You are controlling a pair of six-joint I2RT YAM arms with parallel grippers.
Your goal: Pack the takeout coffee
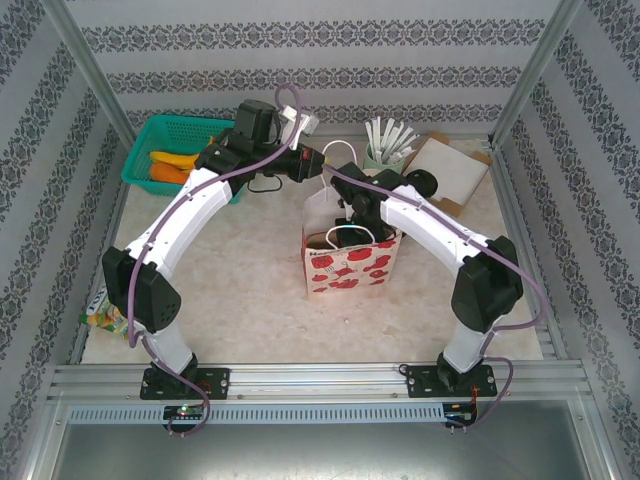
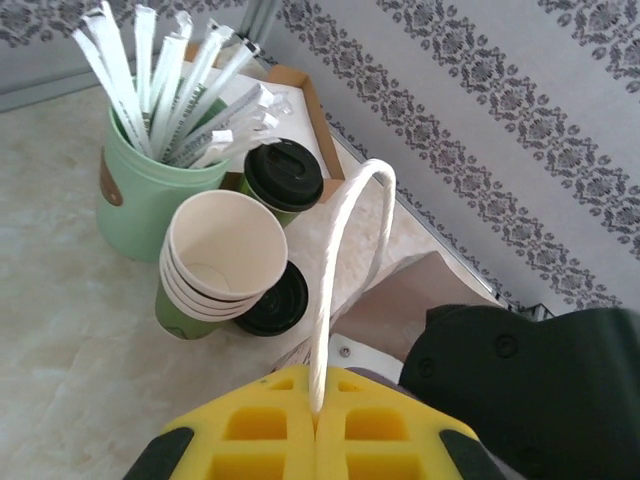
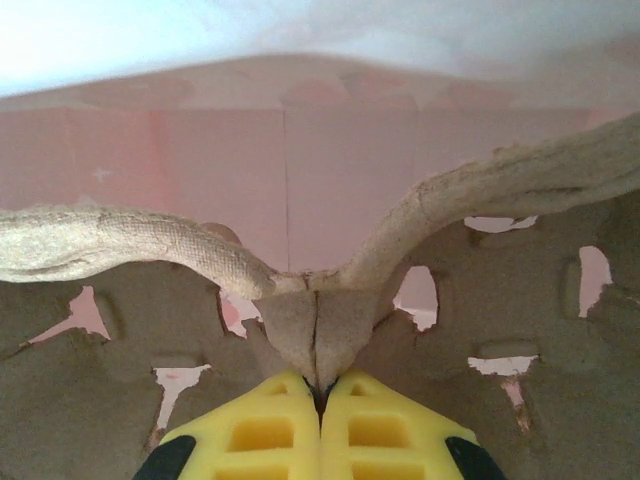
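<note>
My right gripper needs to move down next toward the bag's pink bottom (image 3: pixel 350 190) and let go of the carrier's middle fold there, because the carrier (image 3: pixel 316 330) still hangs above it.
In the left wrist view a takeout coffee (image 2: pixel 285 176), dark green with a black lid, stands on the table beside the pale green holder of white sticks (image 2: pixel 148 195). A second black lid (image 2: pixel 276 300) shows behind the stack of cream cups (image 2: pixel 225 248). My left gripper (image 2: pixel 318 420) is shut on the paper bag's white rope handle (image 2: pixel 345 250), behind the bag (image 1: pixel 350 265). My right gripper (image 3: pixel 320 388) is down inside the bag, shut on the middle ridge of a brown pulp cup carrier (image 3: pixel 316 330). The bag's pink inner wall (image 3: pixel 300 170) lies beyond it.
A green basket (image 1: pixel 175 150) with yellow and orange items sits at the back left. A flat cardboard tray (image 1: pixel 447 170) lies at the back right by the stick holder (image 1: pixel 385 150). A snack packet (image 1: pixel 100 316) lies at the table's left edge.
</note>
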